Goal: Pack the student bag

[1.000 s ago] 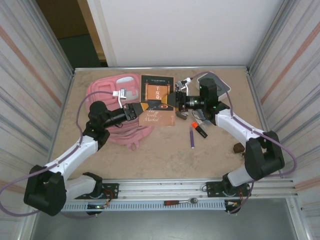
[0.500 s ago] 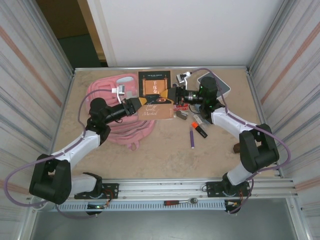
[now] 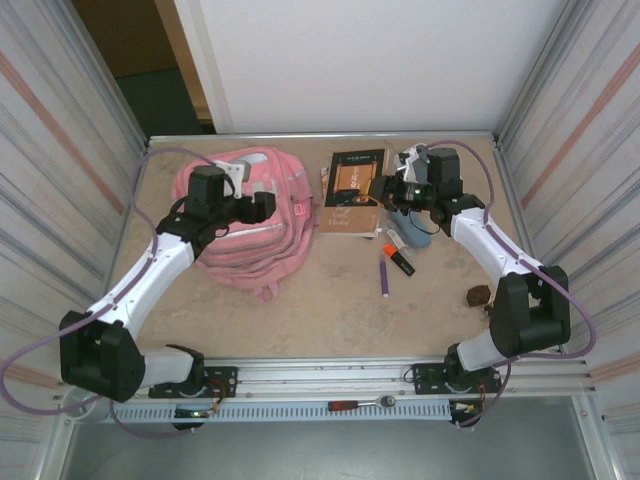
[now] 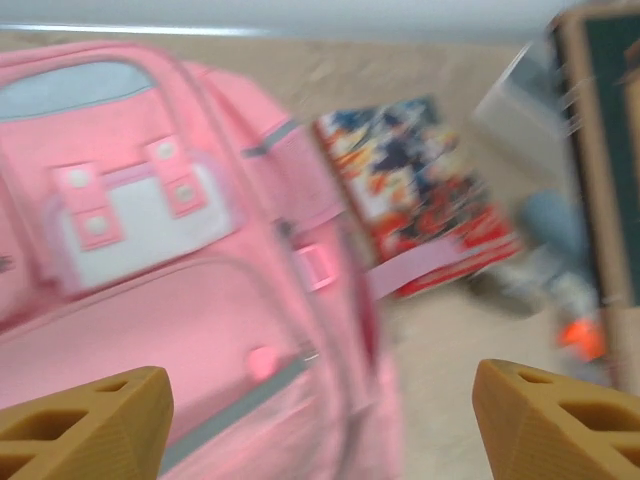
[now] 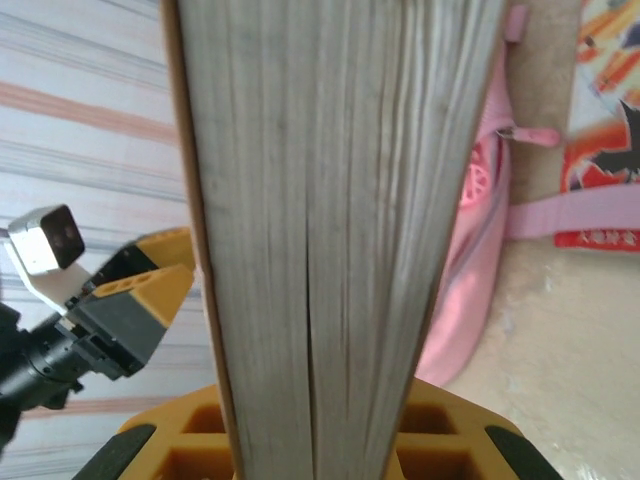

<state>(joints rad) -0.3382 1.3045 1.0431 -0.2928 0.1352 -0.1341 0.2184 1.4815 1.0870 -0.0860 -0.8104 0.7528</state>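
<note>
My left gripper lowers its open fingers back onto the pocket edge by the grey stripe (image 3: 262, 251) (image 4: 237, 438) next, below and back of the gripper, since the bag looks shut.
The student bag (image 3: 250, 235), a big soft pink backpack, lies on the left half of the table; it is seen close up, blurred, as the student bag (image 4: 170, 250). My left gripper (image 3: 267, 205) hangs over the bag's right side, open, and the gripper (image 4: 320, 420) has nothing between its orange fingers. My right gripper (image 3: 386, 188) is shut on a thick book (image 3: 347, 215) with a dark and tan cover, right of the bag. The book's page edge (image 5: 330, 200) stands upright in that gripper (image 5: 325, 445), with the bag (image 5: 480, 270) behind it.
A red comic book (image 4: 420, 190) lies flat between bag and book. An orange marker (image 3: 399, 259), a purple pen (image 3: 384, 273) and a grey-blue case (image 3: 421, 226) lie under the right arm. A brown lump (image 3: 478, 295) sits at right. A wrench (image 3: 360, 404) rests on the front rail.
The left gripper let go of the book, opened and swung back left over the bag. The right gripper closed on the book and drew it right, away from the bag.
</note>
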